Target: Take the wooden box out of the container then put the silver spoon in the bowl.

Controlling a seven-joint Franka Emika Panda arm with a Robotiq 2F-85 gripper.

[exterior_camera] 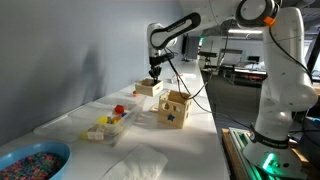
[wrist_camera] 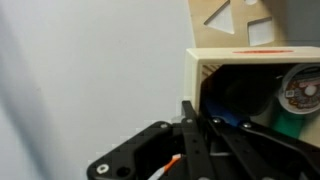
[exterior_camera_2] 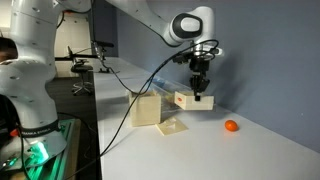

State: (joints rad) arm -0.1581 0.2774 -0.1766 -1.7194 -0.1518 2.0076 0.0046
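Note:
My gripper will next bring the wooden box (exterior_camera_2: pixel 188 100) down partly onto the flat wooden piece (exterior_camera_2: pixel 190 118) to release it, as the box still hangs above the table.
My gripper (exterior_camera: pixel 154 76) is at the far end of the table, shut on the side wall of the small wooden box (exterior_camera: pixel 147 89). The box is held well above the tabletop, apart from the container. The gripper (exterior_camera_2: pixel 200 91) and the box (exterior_camera_2: pixel 188 100) also show in the other exterior view. In the wrist view the fingers (wrist_camera: pixel 192 128) clamp the box's pale wall (wrist_camera: pixel 197 62), and small items lie inside the box. The translucent container (exterior_camera: pixel 108 125) holds coloured toys. The blue bowl (exterior_camera: pixel 35 160) with its speckled inside is at the near corner. I cannot see the silver spoon.
A taller wooden cube with cut-out holes (exterior_camera: pixel 173 108) stands next to the container and also shows in the other exterior view (exterior_camera_2: pixel 147 108). A flat wooden piece (exterior_camera_2: pixel 172 126) and an orange ball (exterior_camera_2: pixel 231 125) lie nearby. A white cloth (exterior_camera: pixel 135 165) lies near the bowl.

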